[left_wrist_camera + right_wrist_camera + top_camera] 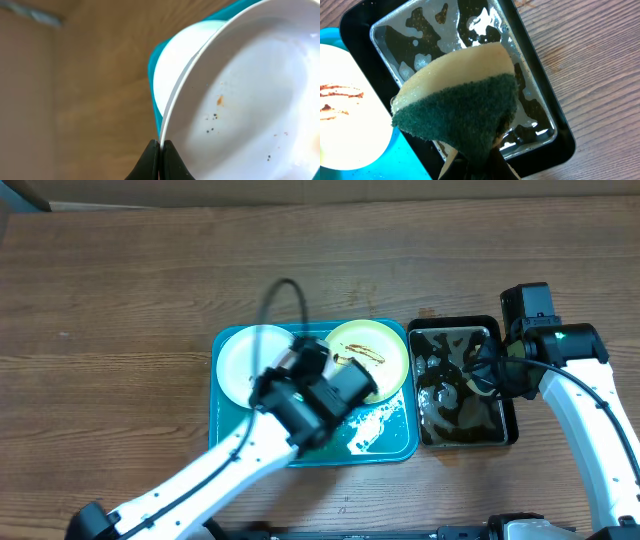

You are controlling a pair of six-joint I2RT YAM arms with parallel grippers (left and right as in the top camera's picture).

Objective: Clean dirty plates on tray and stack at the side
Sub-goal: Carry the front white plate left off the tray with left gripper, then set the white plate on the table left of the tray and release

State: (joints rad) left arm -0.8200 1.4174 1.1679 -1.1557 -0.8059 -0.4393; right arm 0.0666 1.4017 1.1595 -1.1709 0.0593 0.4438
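Note:
The left gripper carries its plate to the left in the overhead view next and brings it down onto the wooden table [142,380] [98,141] beside the tray.
The teal tray [398,442] lies mid-table. On its right half sits a pale yellow-green plate [372,352], smeared with brown sauce, which also shows in the right wrist view [347,125]. A white plate [245,360] is at the tray's left. In the left wrist view my left gripper [161,146] is shut on the rim of a tilted white plate [250,95] flecked with small specks. Behind it lies another white plate [175,65]. My right gripper [485,161] is shut on a yellow and green sponge [460,100], held above the black pan [557,137].
The black pan [508,425] of foamy water stands right of the tray, touching it. Light glares off the tray's wet front right part [375,425]. Bare wooden table [120,300] surrounds both. A black cable [280,288] arcs above the left arm.

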